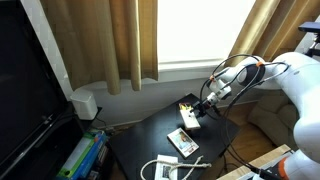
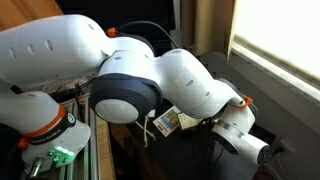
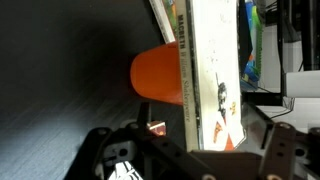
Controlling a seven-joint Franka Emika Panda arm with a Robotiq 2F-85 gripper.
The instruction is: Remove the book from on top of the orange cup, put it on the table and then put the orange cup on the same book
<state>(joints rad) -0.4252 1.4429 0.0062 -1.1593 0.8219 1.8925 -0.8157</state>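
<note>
The gripper closes its fingers onto the book's near end (image 3: 208, 137) next and stays nearly in place.
In the wrist view the orange cup (image 3: 155, 75) stands on the black table (image 3: 60, 70). The thin whitish book (image 3: 212, 70) with printed drawings lies flat against its top. My gripper (image 3: 212, 140) is open. Its two fingers are on either side of the book's near end, with a gap on each side. In an exterior view the gripper (image 1: 203, 103) hovers low over the far part of the table (image 1: 145, 135); cup and book are too small to tell apart there. In the exterior view from behind the arm, the arm hides the cup.
A larger colourful, white-bordered booklet (image 1: 182, 142) lies mid-table and also shows in an exterior view (image 2: 168, 122). A small yellow-and-black object (image 1: 186, 106) is next to the gripper. A white rope (image 1: 165, 168) lies at the table's front. Curtains and a window are behind.
</note>
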